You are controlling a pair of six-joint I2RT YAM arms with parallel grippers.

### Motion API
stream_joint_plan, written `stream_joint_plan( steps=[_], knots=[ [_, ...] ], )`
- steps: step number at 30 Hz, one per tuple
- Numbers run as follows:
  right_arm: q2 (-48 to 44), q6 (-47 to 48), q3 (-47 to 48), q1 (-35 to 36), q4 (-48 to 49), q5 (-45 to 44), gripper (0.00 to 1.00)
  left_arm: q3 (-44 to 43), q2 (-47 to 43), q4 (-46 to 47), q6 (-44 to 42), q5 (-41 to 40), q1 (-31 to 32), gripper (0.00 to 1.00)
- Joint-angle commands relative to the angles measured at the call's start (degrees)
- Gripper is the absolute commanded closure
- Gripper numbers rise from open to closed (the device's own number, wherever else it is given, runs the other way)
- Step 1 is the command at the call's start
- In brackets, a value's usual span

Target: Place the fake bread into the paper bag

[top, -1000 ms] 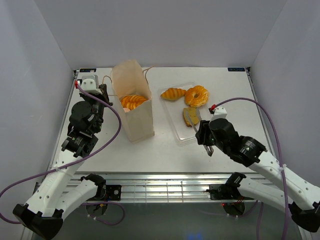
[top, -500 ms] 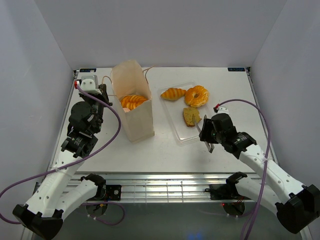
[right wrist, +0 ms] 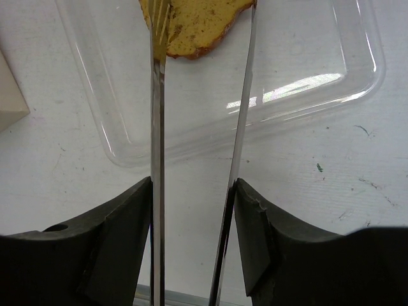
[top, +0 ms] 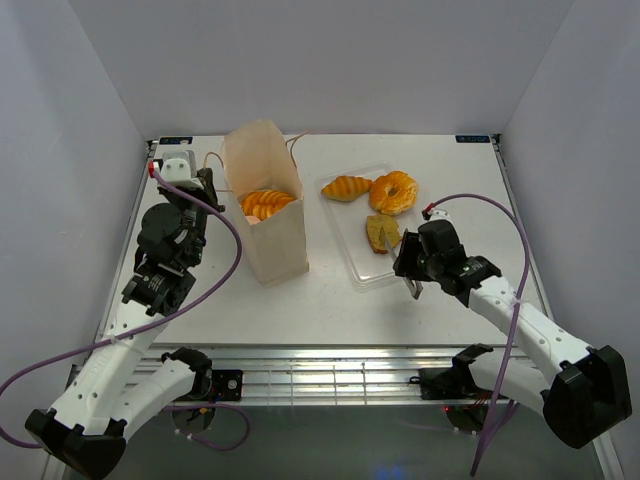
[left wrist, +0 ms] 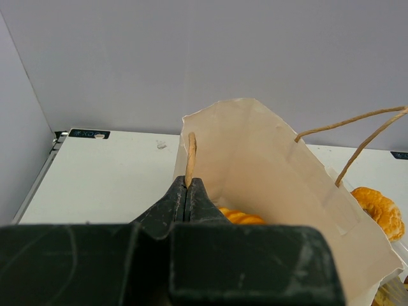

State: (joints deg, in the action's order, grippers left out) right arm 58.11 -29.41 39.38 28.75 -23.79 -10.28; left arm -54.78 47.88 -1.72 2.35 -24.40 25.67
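Observation:
The right gripper stays nearly still beside the clear tray next and squeezes the metal tongs together onto the brown-edged slice (top: 382,232) (right wrist: 191,19), which their spread ends straddle.
The paper bag (top: 268,235) stands upright at centre left with orange loaves (top: 268,203) inside. My left gripper (top: 205,185) is shut on its near string handle (left wrist: 190,156); the bag's open mouth (left wrist: 268,166) shows past my left gripper (left wrist: 187,183). A golden croissant (top: 347,187), a golden ring-shaped pastry (top: 393,191) and a brown-edged slice (top: 382,232) lie on the clear tray (top: 362,272). My right gripper (top: 411,268), part open, holds metal tongs (right wrist: 157,127). The tongs are spread, with their tips on either side of the slice (right wrist: 191,19).
The clear tray's near rim (right wrist: 319,83) lies just ahead of my right gripper (right wrist: 194,191). A corner of the bag (right wrist: 9,95) shows at the left of the right wrist view. The far string handle (left wrist: 357,127) arches over the bag. White walls enclose the table on three sides.
My right arm's forearm has swung inward, to the left and back, and its wrist has turned, with the tongs' tips staying by the slice. The left arm and the bag have not moved.

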Motion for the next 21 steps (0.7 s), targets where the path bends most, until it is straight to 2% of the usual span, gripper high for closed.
stream_joint_plan(
  steps=[1, 10, 13, 17, 21],
  knots=[
    [1.22, 0.23, -0.7, -0.63, 3.66, 0.53, 0.42, -0.06, -0.94, 0.05, -0.33, 0.41, 0.34, 1.0],
    [3.5, -0.65, -2.11, -2.12, 6.03, 2.99, 0.42, 0.03, -0.86, 0.05, -0.33, 0.5, 0.43, 1.0],
    [3.42, -0.56, -2.2, -2.65, 6.56, 4.04, 0.5, 0.03, -0.86, 0.05, -0.33, 0.5, 0.43, 1.0],
    [2.19, -0.47, -1.85, -3.7, 6.92, 6.32, 0.69, 0.03, -0.86, -0.04, -0.33, 0.58, 0.43, 1.0],
    [0.52, -0.74, -1.23, -4.41, 6.65, 8.87, 0.8, -0.06, -0.94, -0.04, -0.33, 0.58, 0.43, 1.0]
  ],
)
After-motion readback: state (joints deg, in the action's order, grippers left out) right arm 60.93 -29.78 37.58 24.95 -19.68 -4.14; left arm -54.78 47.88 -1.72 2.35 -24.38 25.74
